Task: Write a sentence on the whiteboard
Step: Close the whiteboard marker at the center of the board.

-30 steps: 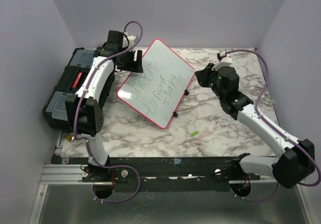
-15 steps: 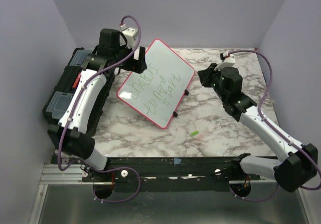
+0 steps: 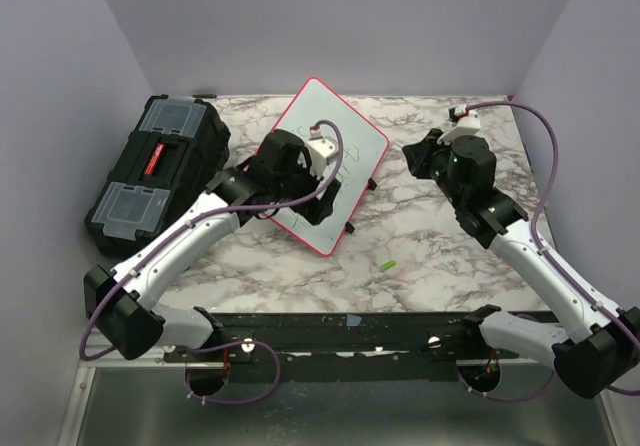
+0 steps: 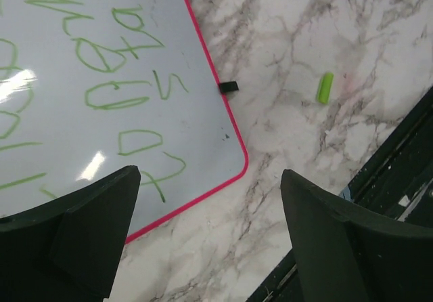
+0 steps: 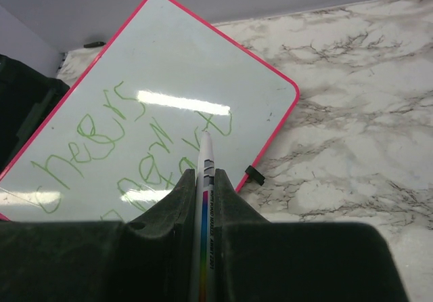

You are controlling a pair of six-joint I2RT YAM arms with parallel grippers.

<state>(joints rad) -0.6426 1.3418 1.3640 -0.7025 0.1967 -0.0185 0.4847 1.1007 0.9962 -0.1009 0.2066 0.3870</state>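
Note:
The held marker's tip is bare. My left gripper moves back, to the right in the top view, and down around the small green marker cap (image 3: 387, 265) (image 4: 325, 88) next.
The whiteboard (image 3: 352, 131) lies tilted at the back middle of the marble table, with a pink rim and black clip feet. The green sentence (image 5: 101, 139) begins "cheers" and runs in about three lines; its end also shows in the left wrist view (image 4: 108, 65). My left gripper (image 3: 322, 206) hovers over the board's near corner (image 4: 240, 156), open and empty (image 4: 210, 248). My right gripper (image 3: 420, 153) is to the right of the board, shut on a white marker (image 5: 205, 173) with a rainbow stripe. The marker's tip points at the board and is off its surface.
A black toolbox (image 3: 150, 171) with clear lid compartments sits left of the board. A small green marker cap (image 3: 386, 265) lies on the marble near the front, also seen from the left wrist (image 4: 325, 87). The black frame rail (image 3: 350, 331) runs along the near edge.
My left arm swung from the board's far-left side, by the toolbox, across to above the board's near corner, now covering much of the writing. My right arm drew back slightly to the right.

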